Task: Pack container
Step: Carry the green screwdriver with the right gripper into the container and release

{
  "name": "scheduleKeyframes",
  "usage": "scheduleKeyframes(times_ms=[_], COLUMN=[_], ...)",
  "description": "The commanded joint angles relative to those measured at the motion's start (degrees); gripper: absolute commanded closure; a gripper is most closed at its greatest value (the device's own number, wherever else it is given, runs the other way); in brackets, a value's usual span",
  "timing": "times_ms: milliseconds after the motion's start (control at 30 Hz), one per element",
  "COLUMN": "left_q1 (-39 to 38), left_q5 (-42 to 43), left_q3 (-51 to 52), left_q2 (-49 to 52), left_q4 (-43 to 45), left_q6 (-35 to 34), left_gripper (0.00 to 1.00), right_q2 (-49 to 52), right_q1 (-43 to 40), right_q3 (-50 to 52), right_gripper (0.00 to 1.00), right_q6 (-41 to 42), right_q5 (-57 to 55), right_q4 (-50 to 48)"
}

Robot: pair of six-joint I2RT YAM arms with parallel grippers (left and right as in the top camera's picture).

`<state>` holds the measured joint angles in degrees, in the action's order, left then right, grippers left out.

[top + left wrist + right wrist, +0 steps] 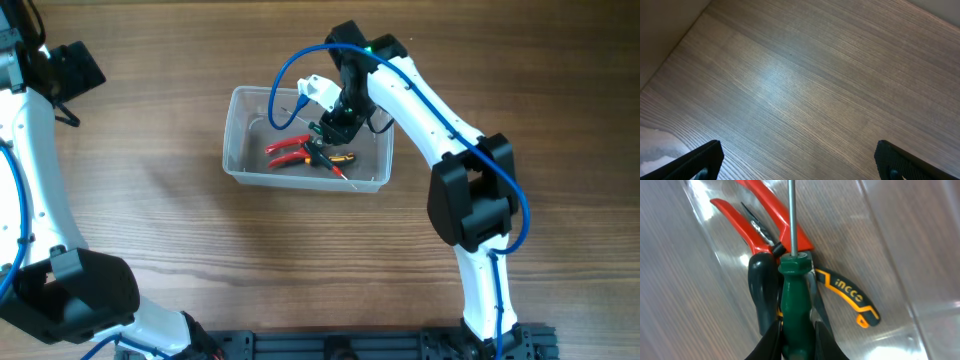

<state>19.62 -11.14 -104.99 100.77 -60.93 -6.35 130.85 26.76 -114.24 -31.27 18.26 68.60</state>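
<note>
I need to lower my right gripper and pull it back past the red-handled pliers (288, 151) toward the container's near side, because the container's bare bottom shows there next to the tools.
The clear plastic container (243, 97) stands at the table's middle. In it lie red-handled pliers (288, 151) and a black-and-yellow-handled tool (343, 158). My right gripper (327, 130) is lowered into the container and is shut on a green-handled screwdriver (796, 295), whose steel shaft points away over the red pliers (757, 217). The black-and-yellow tool (852, 299) lies just beside it, near the container wall (900, 255). My right gripper's fingers (796, 341) press both sides of the green handle. My left gripper (75, 65) is open and empty at the far left; its wrist view (800, 157) shows only bare wood.
The wooden table (150, 220) surrounds the container. A blue cable (285, 75) loops from the right arm above the container. The left arm's base (70, 295) sits at the front left.
</note>
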Motion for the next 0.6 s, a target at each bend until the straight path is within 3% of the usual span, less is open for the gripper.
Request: scheduleKeyframes(times_ms=[0, 533, 567], left_q1=[0.15, 0.15, 0.15], left_q5=[-0.28, -0.28, -0.28], left_q3=[-0.72, -0.72, -0.72], left_q2=[-0.57, -0.57, -0.57], left_q4=[0.00, 0.00, 0.00], left_q6=[-0.55, -0.55, -0.55], left_gripper=[0.00, 0.00, 0.00], right_q2=[1.16, 1.16, 1.16], right_q1=[0.42, 8.74, 9.03], right_q3=[0.22, 7.61, 7.61], right_gripper=[0.95, 0.95, 0.89], right_q6=[1.64, 1.46, 1.53], right_q5=[3.39, 3.43, 2.93], right_q4=[0.46, -0.04, -0.28])
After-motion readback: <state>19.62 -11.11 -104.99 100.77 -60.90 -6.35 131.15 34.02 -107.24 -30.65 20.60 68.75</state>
